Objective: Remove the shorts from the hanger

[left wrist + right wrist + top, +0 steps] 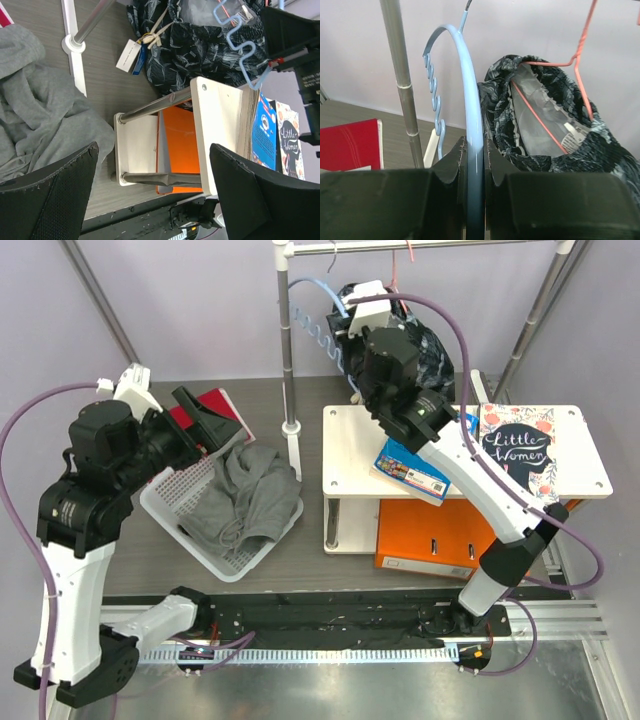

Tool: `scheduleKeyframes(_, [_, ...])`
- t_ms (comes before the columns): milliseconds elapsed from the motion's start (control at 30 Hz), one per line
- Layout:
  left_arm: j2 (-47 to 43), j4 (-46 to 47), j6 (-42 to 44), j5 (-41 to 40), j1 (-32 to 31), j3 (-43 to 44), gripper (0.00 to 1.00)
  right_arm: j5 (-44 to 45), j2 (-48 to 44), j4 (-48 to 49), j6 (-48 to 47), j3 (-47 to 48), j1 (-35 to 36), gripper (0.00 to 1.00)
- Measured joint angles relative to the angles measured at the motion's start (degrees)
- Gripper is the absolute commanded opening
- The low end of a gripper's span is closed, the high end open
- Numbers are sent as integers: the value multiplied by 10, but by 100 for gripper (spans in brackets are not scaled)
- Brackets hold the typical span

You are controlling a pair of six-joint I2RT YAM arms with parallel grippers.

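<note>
The bare light-blue hanger crowds the shorts (432,348), so the robot's right gripper will move the hanger to the left in the top view, toward the rack pole, and open.
The black, grey-marbled shorts (432,348) hang bunched on the thin pink-red hanger (580,55) from the rail at the back. They also show in the left wrist view (200,45) with cream cords and a tag, and in the right wrist view (545,145). My right gripper (475,150) is shut on the light-blue notched hanger (471,95), just left of the shorts; it is up by the rail in the top view (352,320). My left gripper (200,420) is open and empty above the basket, its wide-open jaws (155,185) facing the shelf.
A long grey garment (245,495) lies in a white basket (165,505). A red book (215,405) lies behind it. The rack pole (288,340) stands centre back. A white shelf (345,455) holds books (520,450); an orange folder (420,535) is beneath.
</note>
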Motion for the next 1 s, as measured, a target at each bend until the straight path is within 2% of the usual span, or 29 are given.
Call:
scheduleKeyframes(367, [-45, -40, 9, -11, 0, -19, 91, 56, 34, 56, -65, 0, 75, 1])
scheduleKeyframes(500, [-55, -59, 13, -16, 0, -19, 91, 87, 49, 80, -82, 0, 90, 20])
scheduleKeyframes(567, [-59, -64, 16, -19, 0, -19, 91, 94, 51, 86, -83, 0, 94, 38])
scheduleKeyframes(600, [-60, -67, 17, -20, 0, -20, 91, 94, 51, 85, -82, 0, 95, 53])
scheduleKeyframes(700, [-63, -70, 21, -21, 0, -31, 91, 94, 51, 80, -75, -3, 103, 76])
scheduleKeyframes(767, [-62, -71, 21, -21, 0, -46, 91, 92, 50, 78, -66, -9, 106, 85])
scheduleKeyframes(1000, [-29, -62, 19, -12, 0, -113, 85, 84, -10, 22, -28, -61, 109, 88])
